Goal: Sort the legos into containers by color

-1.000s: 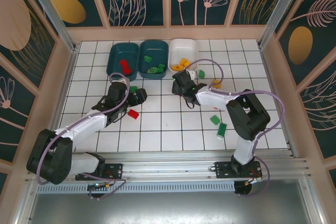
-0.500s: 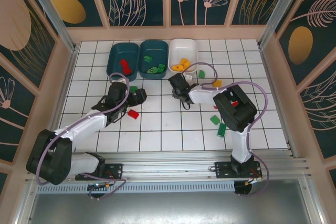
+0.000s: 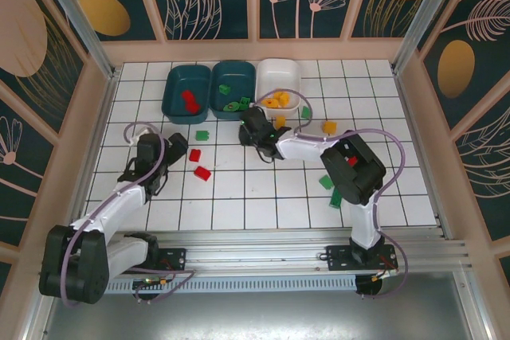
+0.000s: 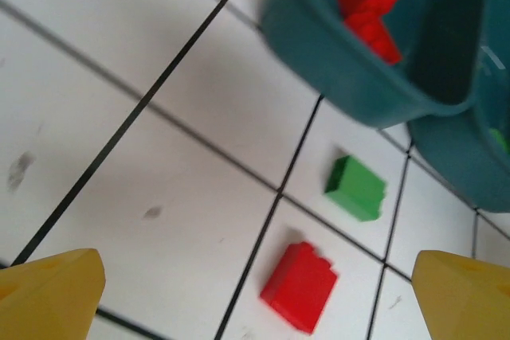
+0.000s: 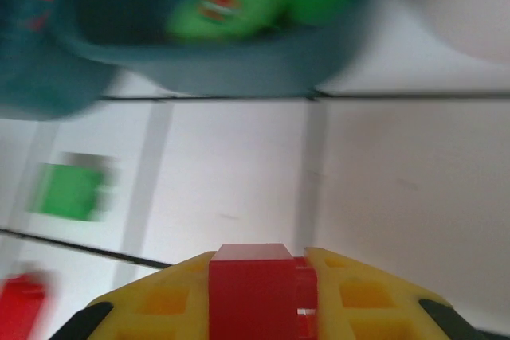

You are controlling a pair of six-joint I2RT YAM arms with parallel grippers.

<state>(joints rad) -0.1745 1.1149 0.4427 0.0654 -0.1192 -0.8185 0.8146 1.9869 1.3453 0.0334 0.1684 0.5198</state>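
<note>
My right gripper lifts outward past the middle teal container [image 3: 233, 89] next, over the teal container with red legos, and releases the held lego there, since it matches.
My right gripper [image 5: 263, 296] is shut on a red lego [image 5: 249, 276], low over the tiles just in front of the middle teal container [image 5: 231, 69], which holds green legos [image 5: 227, 5]. From above, that gripper [image 3: 249, 123] sits below the same container [image 3: 233, 89]. My left gripper [image 4: 255, 300] is wide open, with yellow fingertips [image 4: 48, 296] at the frame's bottom corners. A loose red lego [image 4: 300, 286] and a green lego [image 4: 356, 187] lie on the floor ahead of it. Beyond them is the left teal container [image 4: 351, 77], holding red legos [image 4: 368, 5]. The white container [image 3: 279, 77] holds orange-yellow legos.
Two red legos [image 3: 202, 172] and a green one [image 3: 202, 136] lie between the arms. Orange legos [image 3: 329, 127] and green legos [image 3: 325, 181] are scattered near the right arm. Wooden walls and metal posts surround the tiled floor.
My right gripper closed on a red lego and swung left toward the teal containers. My left arm drew back to the left, its jaws widening, and a red lego now shows where it was.
</note>
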